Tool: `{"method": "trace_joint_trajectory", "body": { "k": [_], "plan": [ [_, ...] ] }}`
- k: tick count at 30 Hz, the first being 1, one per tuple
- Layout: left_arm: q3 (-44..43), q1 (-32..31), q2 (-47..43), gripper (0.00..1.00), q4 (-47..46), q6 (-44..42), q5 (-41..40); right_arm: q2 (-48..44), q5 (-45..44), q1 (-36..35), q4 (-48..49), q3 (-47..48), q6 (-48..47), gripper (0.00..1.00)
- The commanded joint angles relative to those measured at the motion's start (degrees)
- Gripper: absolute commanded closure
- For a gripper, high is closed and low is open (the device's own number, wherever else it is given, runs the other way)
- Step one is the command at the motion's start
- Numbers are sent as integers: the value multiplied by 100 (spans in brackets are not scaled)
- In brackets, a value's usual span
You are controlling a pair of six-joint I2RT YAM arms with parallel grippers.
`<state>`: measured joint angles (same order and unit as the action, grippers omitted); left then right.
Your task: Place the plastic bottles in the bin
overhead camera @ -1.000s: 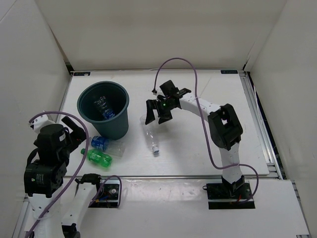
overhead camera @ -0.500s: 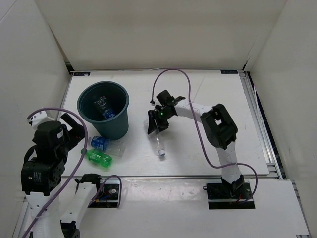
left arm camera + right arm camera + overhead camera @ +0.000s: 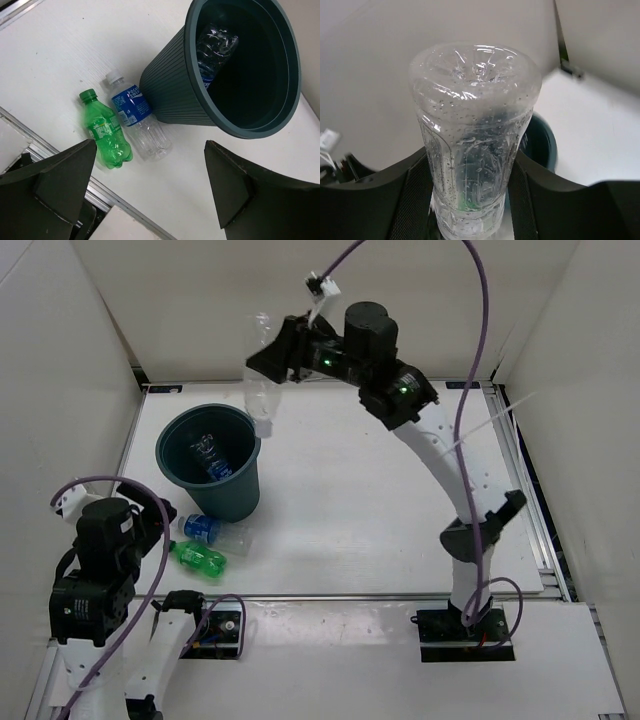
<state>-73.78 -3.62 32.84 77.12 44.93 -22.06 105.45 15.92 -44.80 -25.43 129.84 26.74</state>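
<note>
I need to lower my left gripper next, moving it to its right in the top view, clear of the bin [image 3: 172, 436].
My right gripper [image 3: 283, 357] is raised high and shut on a clear plastic bottle [image 3: 260, 380], which hangs cap down above the right rim of the dark teal bin [image 3: 172, 436]. In the right wrist view the bottle [image 3: 475, 125] fills the space between both pads [image 3: 412, 200], with the bin [image 3: 544, 145] behind it. One clear bottle [image 3: 209, 456] lies inside the bin. A blue-labelled bottle [image 3: 134, 119] and a green bottle [image 3: 106, 134] lie side by side against the bin's near left foot. My left gripper [image 3: 147, 195] hovers open above them, holding nothing.
White walls enclose the table on the left, back and right. A metal rail [image 3: 60, 157] runs along the near table edge beside the green bottle. The right arm's purple cable [image 3: 470, 330] loops high over the table.
My right gripper shut on the clear bottle lying mid-table, then lifted it up and left to above the bin. The left arm barely shifted.
</note>
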Motion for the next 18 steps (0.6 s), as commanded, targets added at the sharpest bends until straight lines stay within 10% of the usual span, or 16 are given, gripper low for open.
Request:
{"method": "trace_joint_trajectory", "body": {
  "k": [1, 9, 11, 12, 18],
  "plan": [
    [30, -34, 161, 0, 286, 262, -9, 1222, -379, -414, 177, 1135, -520, 57],
    [-23, -34, 478, 0, 400, -28, 326, 2059, -924, -908, 1637, 1245, -1329, 52],
    [-75, -34, 539, 0, 400, -28, 326, 1963, -872, -1048, 1691, 1027, -1382, 40],
    [-75, -34, 539, 0, 400, 42, 326, 1884, -819, -1049, 1691, 782, -1382, 3],
    [345, -34, 294, 0, 400, 665, 264, 839, -1608, -1101, 1234, 192, -1136, 0]
  ]
}}
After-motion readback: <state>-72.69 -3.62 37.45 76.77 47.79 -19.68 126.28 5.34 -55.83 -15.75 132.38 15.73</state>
